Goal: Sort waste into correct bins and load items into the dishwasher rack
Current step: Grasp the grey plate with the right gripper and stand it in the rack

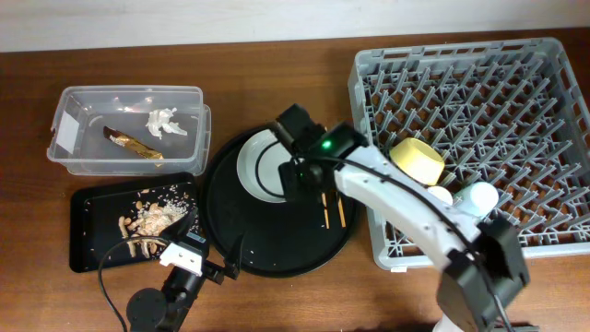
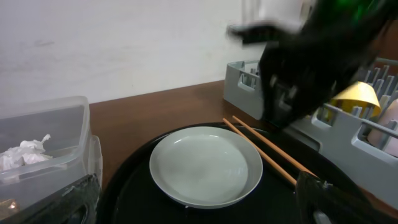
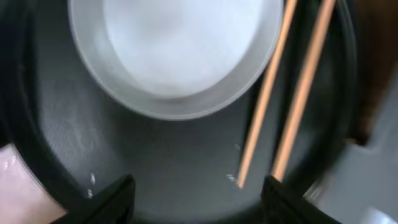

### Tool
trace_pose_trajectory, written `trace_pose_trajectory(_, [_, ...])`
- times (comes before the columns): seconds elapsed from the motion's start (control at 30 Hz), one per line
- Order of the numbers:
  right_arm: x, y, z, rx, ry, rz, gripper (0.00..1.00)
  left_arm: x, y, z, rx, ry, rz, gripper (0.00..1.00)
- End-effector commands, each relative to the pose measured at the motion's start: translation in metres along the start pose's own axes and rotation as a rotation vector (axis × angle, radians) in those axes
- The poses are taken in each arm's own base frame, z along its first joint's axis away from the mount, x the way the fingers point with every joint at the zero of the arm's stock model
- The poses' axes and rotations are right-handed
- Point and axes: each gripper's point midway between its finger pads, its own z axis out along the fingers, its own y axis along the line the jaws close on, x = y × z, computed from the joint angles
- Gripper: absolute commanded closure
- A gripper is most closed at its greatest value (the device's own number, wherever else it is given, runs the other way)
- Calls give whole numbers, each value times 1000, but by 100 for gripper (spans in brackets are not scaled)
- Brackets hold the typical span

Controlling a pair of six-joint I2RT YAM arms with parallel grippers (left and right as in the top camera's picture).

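The right gripper's open fingers still hover empty above the tray, so the gripper next needs to come down onto the grey plate's rim (image 3: 259, 76) on the side by the chopsticks.
The grey plate (image 1: 258, 166) and the chopsticks (image 1: 325, 210) lie on the large round black tray (image 1: 240, 249). My right gripper (image 1: 300, 177) hovers open over the plate's right edge. In the right wrist view its open fingers (image 3: 199, 202) straddle the near chopstick ends (image 3: 267, 93) below the plate (image 3: 174, 50). My left gripper (image 1: 230, 261) is open and empty at the tray's front left, facing the plate (image 2: 205, 165) and chopsticks (image 2: 267, 149). The yellow bowl (image 1: 417, 159), light-blue cup (image 1: 479, 196) and pale pink cup (image 1: 440, 195) sit in the rack (image 1: 553, 55).
The clear tub (image 1: 74, 138) at the back left holds the white tissue (image 1: 164, 122) and the wrapper strip (image 1: 134, 143). The shallow black tray (image 1: 88, 249) in front of it holds the food scraps (image 1: 152, 219). My right arm (image 1: 406, 207) spans the rack's front left corner.
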Motion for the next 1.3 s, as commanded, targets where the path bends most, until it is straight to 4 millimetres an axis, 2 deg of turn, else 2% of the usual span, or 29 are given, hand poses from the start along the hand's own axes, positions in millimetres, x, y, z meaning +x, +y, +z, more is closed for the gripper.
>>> trace_pose_trajectory(0.0, [10,3,45,-72,96,145,35,2,-3,0,18,1,8,1])
trace_pose_trajectory(0.07, [6,-3,63,-79,120,251,35,2,-3,0,18,1,8,1])
trace_pose_trajectory(0.17, [12,-9,84,-75,190,395,38,2,-3,0,18,1,8,1])
trace_pose_trajectory(0.2, [13,-9,87,-70,196,407,43,2,-3,0,18,1,8,1])
trace_pose_trajectory(0.27, [20,-11,100,-54,227,421,68,2,-3,0,18,1,8,1])
trace_pose_trajectory(0.3, [25,-10,102,-50,252,422,77,2,-3,0,18,1,8,1])
trace_pose_trajectory(0.43, [36,-12,101,-23,289,417,93,2,-3,0,18,1,8,1])
trace_pose_trajectory(0.5, [38,-19,95,8,280,397,96,2,-3,0,18,1,8,1])
trace_pose_trajectory(0.53, [30,-20,85,-1,242,346,96,2,-3,0,18,1,8,1])
trace_pose_trajectory(0.57, [22,-21,71,-4,192,314,96,2,-3,0,18,1,8,1])
trace_pose_trajectory(0.67, [-7,-31,8,5,-15,223,96,2,-3,0,18,1,8,1])
trace_pose_trajectory(0.7, [-19,-44,-25,43,-124,204,96,2,-3,0,18,1,8,1])
trace_pose_trajectory(0.73, [-28,-66,-62,106,-238,197,96,2,-3,0,18,1,8,1])
trace_pose_trajectory(0.77, [-32,-96,-99,199,-345,226,96,2,-3,0,18,1,8,1])
trace_pose_trajectory(0.8, [-32,-114,-117,263,-393,251,96,2,-3,0,18,1,8,1])
trace_pose_trajectory(0.83, [-28,-145,-142,382,-456,285,96,2,-3,0,18,1,8,1])
trace_pose_trajectory(0.87, [-22,-186,-174,551,-517,317,96,2,-3,0,18,1,8,1])
trace_pose_trajectory(0.9, [-14,-218,-198,702,-548,350,96,2,-3,0,18,1,8,1])
trace_pose_trajectory(0.93, [-7,-241,-212,805,-558,386,96,2,-3,0,18,1,8,1])
trace_pose_trajectory(1.03, [10,-298,-245,1077,-543,478,96,2,-3,0,18,1,8,1])
trace_pose_trajectory(1.1, [14,-320,-252,1165,-534,534,96,2,-3,0,18,1,8,1])
trace_pose_trajectory(1.17, [13,-338,-246,1197,-509,575,96,2,-3,0,18,1,8,1])
trace_pose_trajectory(1.27, [5,-358,-224,1242,-420,550,96,2,-3,0,18,1,8,1])
